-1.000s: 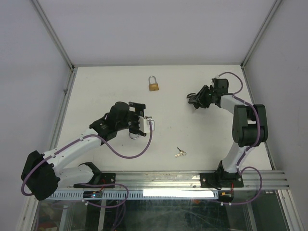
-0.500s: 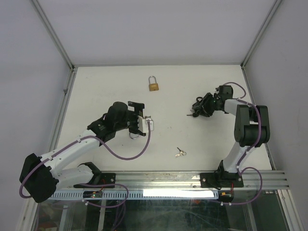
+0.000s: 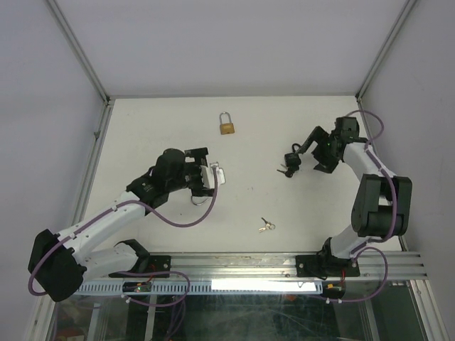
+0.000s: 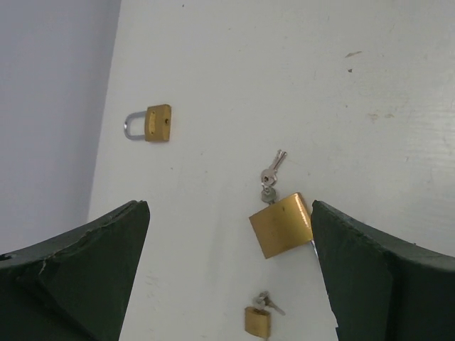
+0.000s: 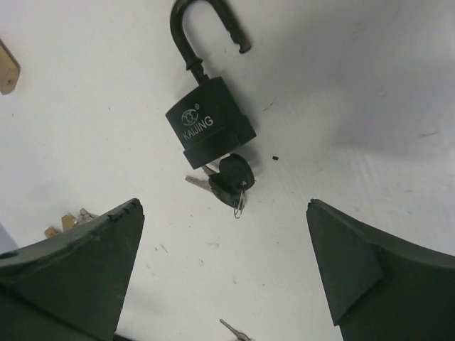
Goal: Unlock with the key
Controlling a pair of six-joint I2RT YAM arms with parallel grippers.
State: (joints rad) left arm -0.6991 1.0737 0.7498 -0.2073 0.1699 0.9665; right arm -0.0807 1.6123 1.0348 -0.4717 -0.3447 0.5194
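Note:
The robot will next move its right gripper left in the top view to the far brass padlock's body and down around it, because its shackle is closed.
A black padlock (image 5: 210, 121) lies flat on the white table with its shackle (image 5: 186, 28) swung open. A black-headed key (image 5: 232, 180) sticks in its keyhole. The same padlock (image 3: 290, 165) shows right of centre in the top view. My right gripper (image 5: 227, 284) (image 3: 315, 151) stands open just right of it, nothing between its fingers. My left gripper (image 4: 231, 284) (image 3: 205, 172) hovers open at mid-left over a large brass padlock (image 4: 281, 226) with a key (image 4: 270, 175) at its end.
A brass padlock (image 3: 227, 125) (image 4: 158, 123) with a closed steel shackle lies at the far centre. A small brass padlock with keys (image 3: 266, 226) (image 4: 257, 320) rests at mid-left. A loose key tip (image 5: 234, 331) shows below the right fingers. Frame walls border the table.
My right gripper has opened, let go of the black padlock and key, and drawn back to the right. The padlock now lies on the table. The left arm shifted slightly.

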